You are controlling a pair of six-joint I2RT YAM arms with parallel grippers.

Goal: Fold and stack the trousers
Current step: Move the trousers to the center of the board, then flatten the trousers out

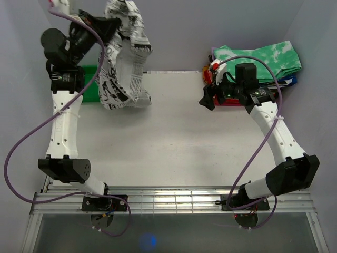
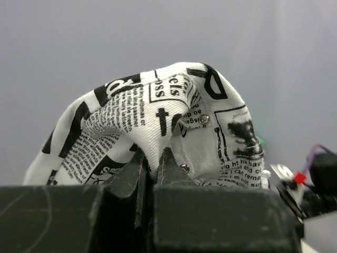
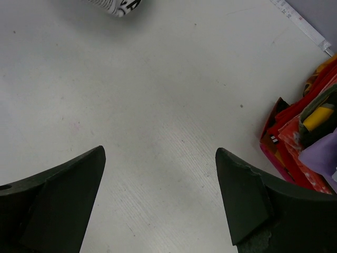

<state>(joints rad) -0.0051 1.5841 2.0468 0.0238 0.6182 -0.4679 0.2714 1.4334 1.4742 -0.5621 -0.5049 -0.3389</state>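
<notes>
I will swing the trousers down and across over the board with my left gripper next, and I will release the fold.
The newspaper-print trousers (image 1: 124,58) hang bunched from my left gripper (image 1: 108,23) at the far left, their lower end clear above the table. In the left wrist view my left gripper (image 2: 154,158) is shut on a fold of the trousers (image 2: 158,116). My right gripper (image 1: 208,97) is open and empty over the table, next to the stack at the back right; in the right wrist view the right gripper (image 3: 160,153) has its jaws wide apart over bare table. A corner of the trousers (image 3: 117,5) shows at the top.
A green-and-white tie-dye folded garment (image 1: 260,60) lies on red and multicoloured folded clothes (image 1: 231,97) at the back right; these clothes also show in the right wrist view (image 3: 308,137). A green object (image 1: 90,84) sits behind the left arm. Grey walls enclose the table (image 1: 168,137).
</notes>
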